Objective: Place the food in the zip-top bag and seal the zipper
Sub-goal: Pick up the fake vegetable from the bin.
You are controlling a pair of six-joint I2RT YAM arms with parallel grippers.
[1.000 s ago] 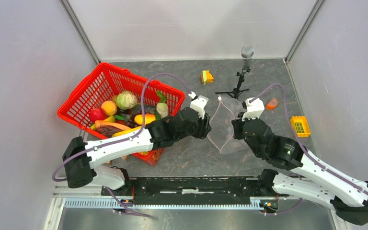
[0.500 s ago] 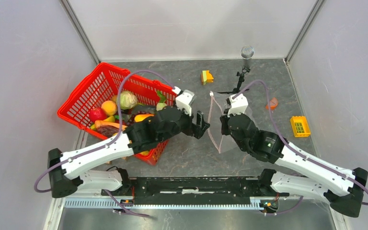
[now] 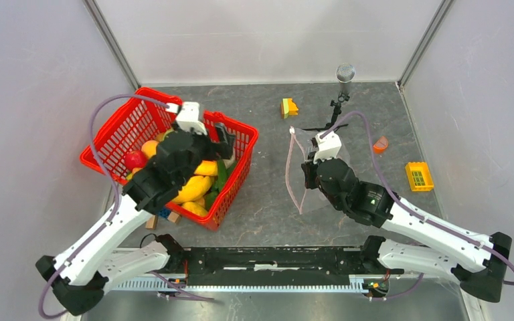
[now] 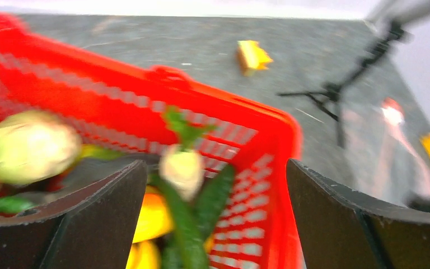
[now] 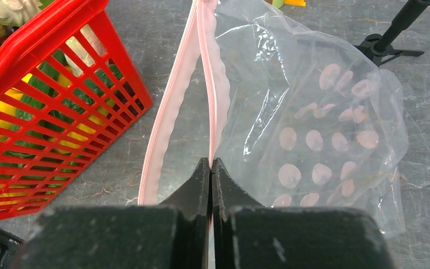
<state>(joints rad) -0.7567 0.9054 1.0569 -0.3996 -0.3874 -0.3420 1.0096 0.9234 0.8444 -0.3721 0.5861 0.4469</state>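
Note:
The left gripper will go down, tilting downward, to the left in the wrist view onto the pale green cabbage [image 4: 31,145], because the cabbage is below the fingers on that side.
The food lies in the red basket: yellow bananas [image 3: 197,187], a red apple [image 3: 134,159], and in the left wrist view a white piece with green leaves [image 4: 182,165], a pale green cabbage [image 4: 31,145] and a green cucumber [image 4: 185,224]. My left gripper [image 3: 219,136] [image 4: 215,213] hangs open above the basket's right end with nothing between its fingers. The clear zip-top bag [image 5: 313,112] lies right of the basket with its mouth apart. My right gripper [image 5: 210,162] [image 3: 306,176] is shut on one strip of the pink zipper [image 5: 210,84] [image 3: 288,167]. The other strip [image 5: 165,117] hangs loose.
The red mesh basket [image 3: 241,174] stands at the left. A microphone on a small tripod [image 3: 334,110] stands behind the bag. A yellow-orange block [image 3: 288,107], an orange piece [image 3: 380,142] and a small yellow basket [image 3: 419,175] lie on the grey table.
My left gripper has opened and swung left, from the bag's mouth to above the basket. The right gripper has shifted a little left, still shut on the zipper strip.

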